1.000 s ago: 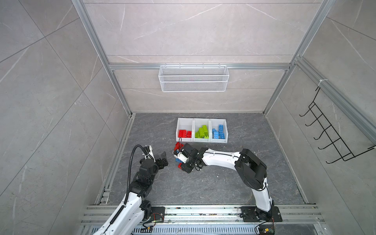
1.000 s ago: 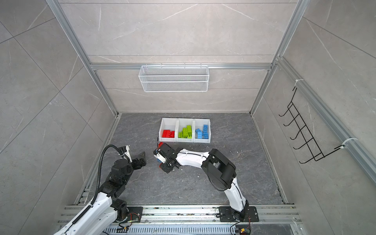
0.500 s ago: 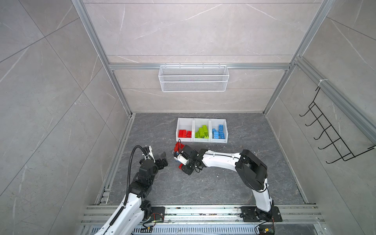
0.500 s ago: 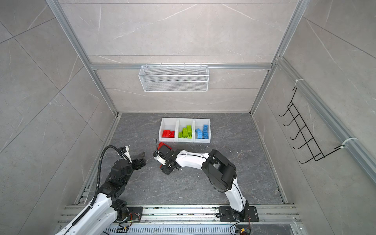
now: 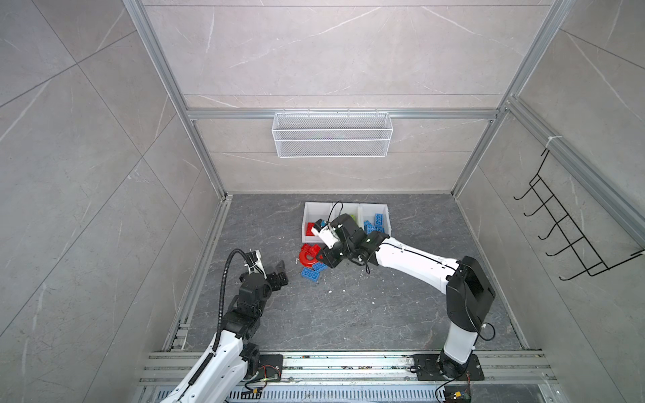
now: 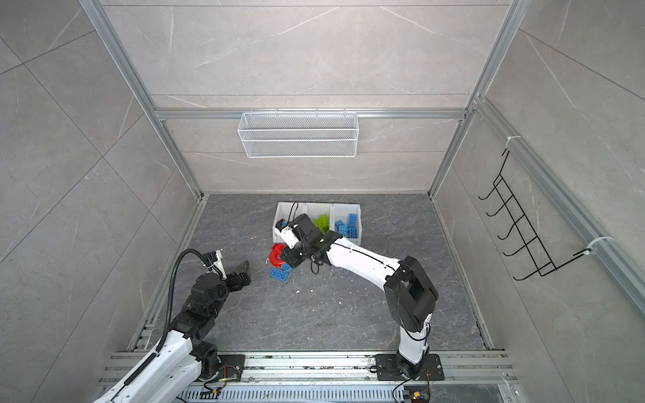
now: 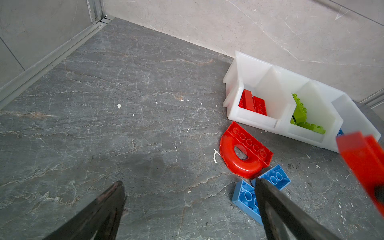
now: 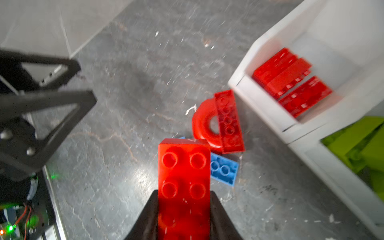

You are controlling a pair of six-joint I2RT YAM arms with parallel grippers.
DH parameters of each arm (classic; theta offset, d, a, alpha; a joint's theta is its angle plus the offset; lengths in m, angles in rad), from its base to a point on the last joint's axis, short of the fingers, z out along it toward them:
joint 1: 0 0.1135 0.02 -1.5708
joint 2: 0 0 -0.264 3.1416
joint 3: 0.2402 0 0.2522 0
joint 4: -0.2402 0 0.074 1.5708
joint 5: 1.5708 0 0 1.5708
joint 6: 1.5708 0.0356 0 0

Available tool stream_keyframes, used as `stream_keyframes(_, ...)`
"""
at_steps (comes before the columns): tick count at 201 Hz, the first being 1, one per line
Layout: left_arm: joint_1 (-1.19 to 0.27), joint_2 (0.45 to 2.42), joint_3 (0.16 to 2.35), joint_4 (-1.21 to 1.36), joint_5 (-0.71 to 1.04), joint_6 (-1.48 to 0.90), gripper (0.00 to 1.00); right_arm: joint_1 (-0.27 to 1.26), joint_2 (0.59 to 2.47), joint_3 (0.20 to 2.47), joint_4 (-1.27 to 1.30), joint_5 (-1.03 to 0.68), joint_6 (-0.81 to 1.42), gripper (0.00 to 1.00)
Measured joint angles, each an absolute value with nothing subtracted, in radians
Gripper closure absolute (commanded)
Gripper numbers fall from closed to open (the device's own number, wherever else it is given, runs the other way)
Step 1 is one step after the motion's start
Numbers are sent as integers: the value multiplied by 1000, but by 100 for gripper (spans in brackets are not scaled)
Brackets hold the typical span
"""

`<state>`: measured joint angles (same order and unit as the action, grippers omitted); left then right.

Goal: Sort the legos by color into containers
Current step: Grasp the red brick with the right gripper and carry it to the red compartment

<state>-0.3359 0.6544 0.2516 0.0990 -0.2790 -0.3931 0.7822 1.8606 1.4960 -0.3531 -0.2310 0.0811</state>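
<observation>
The red brick should go into the bin behind the red arch piece (image 5: pixel 309 256), because red bricks are already in that bin. I should move my right gripper outward over it and release the brick inside.
My right gripper (image 8: pixel 184 193) is shut on a red 2x4 brick (image 8: pixel 184 170), holding it above the floor just in front of the containers (image 5: pixel 309 209). On the floor below lie a red arch piece (image 5: pixel 309 256) (image 7: pixel 243 164) and two blue bricks (image 5: pixel 310 274) (image 7: pixel 246 197). In the three joined white bins, the left one holds red bricks (image 7: pixel 252 104), the middle one lime green bricks (image 6: pixel 323 223) and the right one blue bricks (image 5: pixel 378 221). My left gripper (image 5: pixel 279 272) (image 7: pixel 188 181) stands open and empty, low over the floor to the left of the loose pieces.
A white wire mesh basket (image 5: pixel 331 139) hangs on the back wall. A black hook rack (image 5: pixel 558 237) is on the right wall. Aluminium rails (image 5: pixel 331 363) run along the front edge. White specks dot the grey floor.
My right gripper has closed on the red brick and lifted it a little toward the bins. The left arm has hardly moved.
</observation>
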Motion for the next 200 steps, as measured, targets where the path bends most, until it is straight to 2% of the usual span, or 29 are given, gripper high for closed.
stream_keyframes(30,-336,667,252,104,-280,-393,0,714,1982,1649,-324,-234,114,84)
stream_keyframes(96,-336,659,252,102,-280,-393,0,682,2231,1928,-324,-203,173,85)
stream_keyframes(133,-336,654,252,102,-280,-393,0,651,2301,1983,-324,-173,213,78)
stream_keyframes(162,-336,660,252,105,-279,-393,0,634,2357,2053,-341,-149,235,67)
stream_keyframes(184,-336,669,252,106,-279,-393,0,632,2403,2141,-380,-135,245,47)
stream_keyframes(200,-336,670,252,106,-279,-393,0,634,2415,2184,-417,-132,260,40)
